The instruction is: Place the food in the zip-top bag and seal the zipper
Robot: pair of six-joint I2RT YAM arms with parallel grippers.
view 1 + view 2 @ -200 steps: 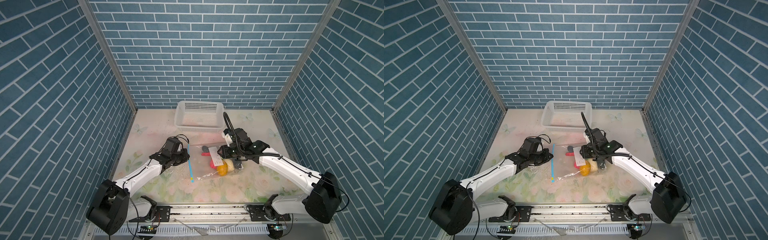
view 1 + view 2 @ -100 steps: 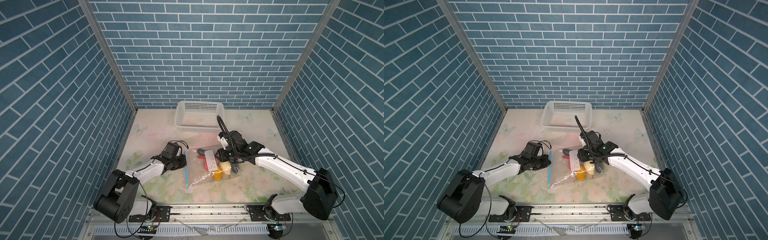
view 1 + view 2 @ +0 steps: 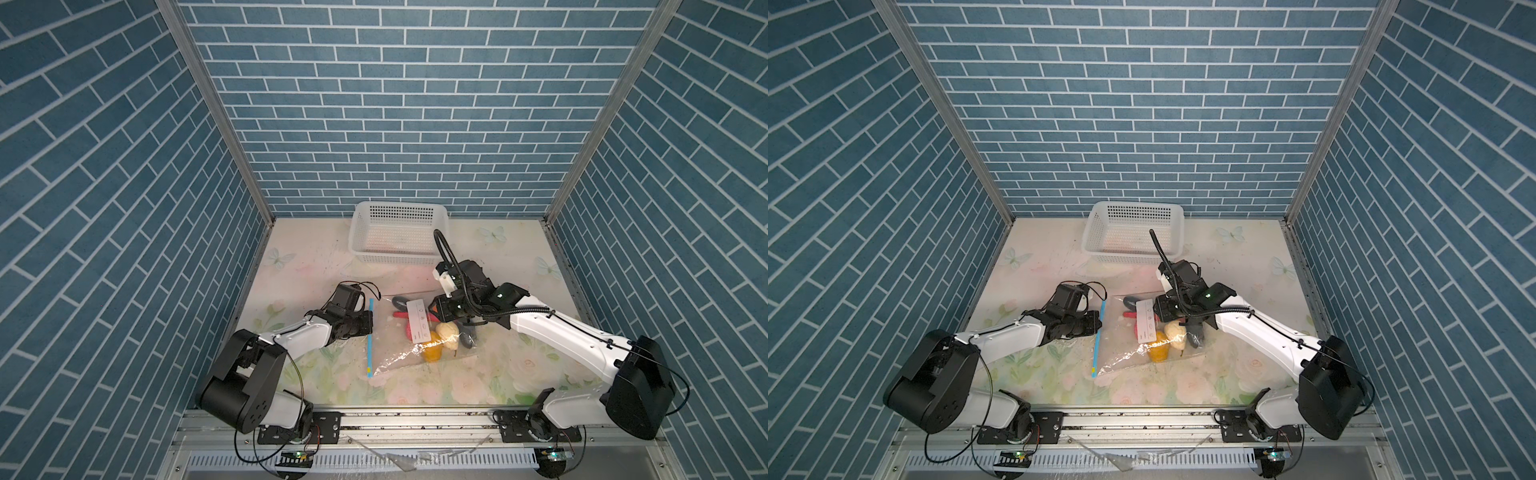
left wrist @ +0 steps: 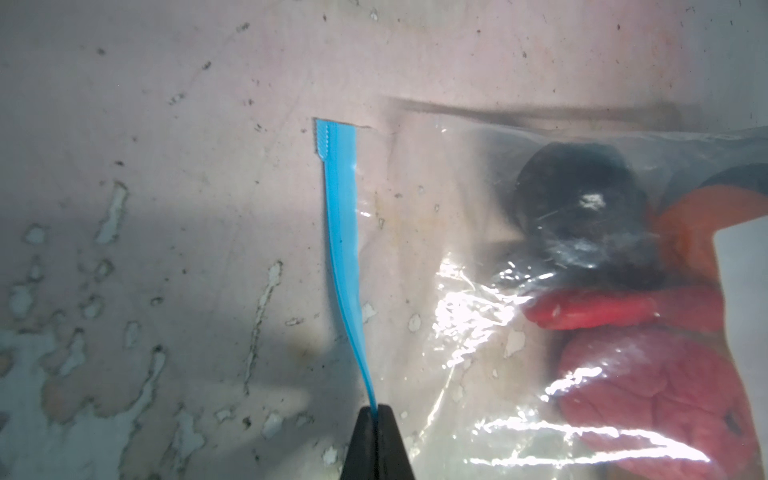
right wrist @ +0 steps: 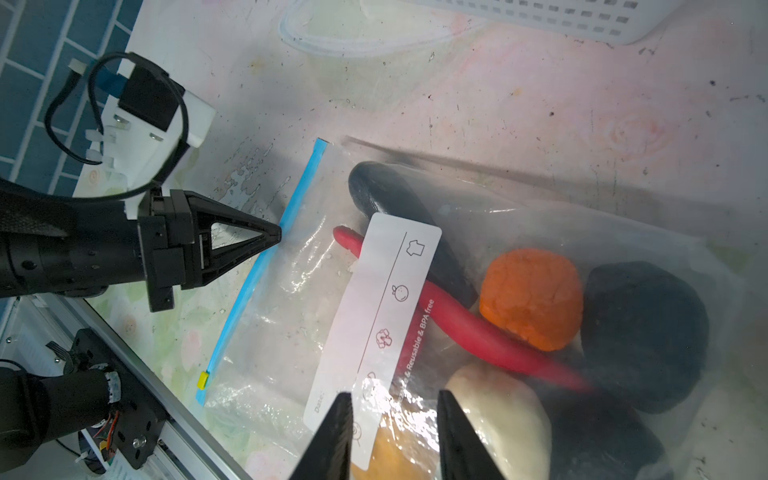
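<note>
The yellow tab is at the near end of the blue zipper point(image 3: 369, 336) point(image 4: 368, 390), so I will ease the zipper outward and slightly away from the food with my left gripper, then release it.
The zip-top bag point(image 3: 397, 357) lies flat on the floral table, also in the other top view point(image 3: 1121, 357). Through the clear plastic I see the food: black lumps point(image 5: 644, 332), an orange piece point(image 5: 532, 297), a red chilli point(image 5: 478, 332), a cream piece point(image 5: 498, 407) and a pink one point(image 4: 648, 395). The blue zipper point(image 5: 257, 266) runs along the bag's left edge, its yellow tab point(image 5: 202, 380) at the near end. My left gripper point(image 4: 377, 409) is shut on the zipper strip partway along it. My right gripper point(image 5: 395, 415) stands open just over the bag's white label point(image 5: 386, 311).
A white perforated basket point(image 3: 399, 232) stands at the back of the table, behind the right arm. Blue brick walls close in the left, right and back. A metal rail point(image 3: 415, 419) runs along the front edge.
The bag has slid a little to the left and nearer the front. Both grippers moved with it, the left arm drawing back low over the table.
</note>
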